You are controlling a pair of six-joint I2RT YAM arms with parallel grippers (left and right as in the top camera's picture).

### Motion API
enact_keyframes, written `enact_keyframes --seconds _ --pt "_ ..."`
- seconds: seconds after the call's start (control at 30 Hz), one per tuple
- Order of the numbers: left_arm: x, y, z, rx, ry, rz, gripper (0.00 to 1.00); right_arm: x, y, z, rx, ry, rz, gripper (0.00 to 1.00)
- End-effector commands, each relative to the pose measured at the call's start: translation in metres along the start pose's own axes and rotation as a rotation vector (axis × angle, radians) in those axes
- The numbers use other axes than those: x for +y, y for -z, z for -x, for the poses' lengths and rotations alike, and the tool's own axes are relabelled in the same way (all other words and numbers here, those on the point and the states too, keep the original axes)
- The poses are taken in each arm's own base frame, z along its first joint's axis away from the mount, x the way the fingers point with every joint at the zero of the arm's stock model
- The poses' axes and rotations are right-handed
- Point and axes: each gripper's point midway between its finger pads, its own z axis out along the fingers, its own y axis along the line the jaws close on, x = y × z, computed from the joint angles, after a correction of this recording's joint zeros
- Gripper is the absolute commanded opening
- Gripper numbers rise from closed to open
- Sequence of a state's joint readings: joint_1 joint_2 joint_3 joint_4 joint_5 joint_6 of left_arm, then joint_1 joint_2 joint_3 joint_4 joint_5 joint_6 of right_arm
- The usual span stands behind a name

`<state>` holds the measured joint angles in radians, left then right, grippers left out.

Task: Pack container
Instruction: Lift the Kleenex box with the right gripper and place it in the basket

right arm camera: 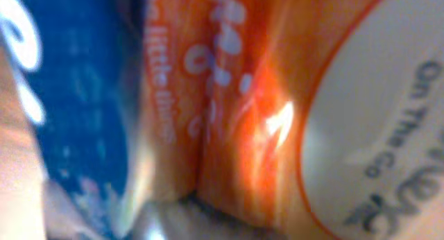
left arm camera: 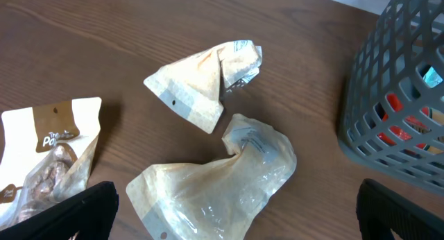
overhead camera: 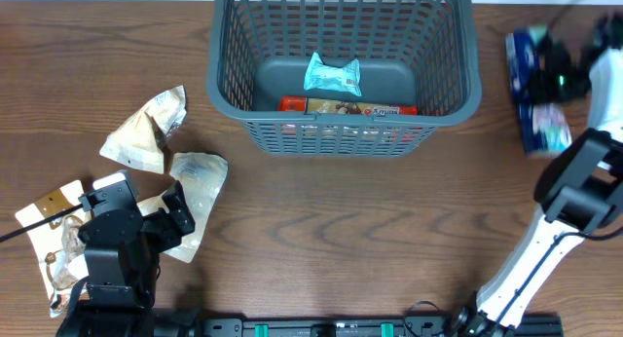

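The basket with sides lies left of my right gripper in the overhead view, so I need to rise clear of the basket's side, cross over the teal packet [overhead camera: 332,75], lower and release.
The grey-blue lattice basket [overhead camera: 222,64] stands at the back centre and holds a teal packet [overhead camera: 332,75] and a red-brown packet [overhead camera: 350,108]. Its wall shows at the right of the left wrist view [left arm camera: 395,94]. My left gripper [overhead camera: 173,215] is open and high over a crumpled clear-beige packet [left arm camera: 222,181], its fingers [left arm camera: 236,216] wide apart either side of the packet. My right gripper [overhead camera: 557,79] is down at the blue packets [overhead camera: 531,55] at the far right. The right wrist view is filled by a blurred orange packet [right arm camera: 263,94] and a blue one [right arm camera: 76,94]; the fingers are hidden.
A folded beige packet [left arm camera: 201,84] lies beyond the crumpled one. A white-and-brown snack packet [left arm camera: 48,157] lies at the left, near the table's left edge [overhead camera: 49,230].
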<state>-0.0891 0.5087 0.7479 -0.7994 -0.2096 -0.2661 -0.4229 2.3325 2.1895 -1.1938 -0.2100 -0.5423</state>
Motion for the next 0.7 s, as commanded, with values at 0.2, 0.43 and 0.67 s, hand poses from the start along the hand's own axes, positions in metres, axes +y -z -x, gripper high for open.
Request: enact_keyframes --seconds 0.2,0.43,0.67 --pt "-0.002 0.004 0.006 -0.018 0.012 -0.008 0.99 0.120 0.244 0.120 -0.574 0.266 -0.169 0.01" --pt "-0.001 0.004 0.004 -0.010 0.009 -0.005 0.99 0.248 0.293 0.120 -0.687 0.665 -0.126 0.01" --pt "-0.001 0.004 0.004 -0.009 0.009 -0.005 0.99 0.371 0.251 0.087 -0.589 1.216 0.000 0.01"
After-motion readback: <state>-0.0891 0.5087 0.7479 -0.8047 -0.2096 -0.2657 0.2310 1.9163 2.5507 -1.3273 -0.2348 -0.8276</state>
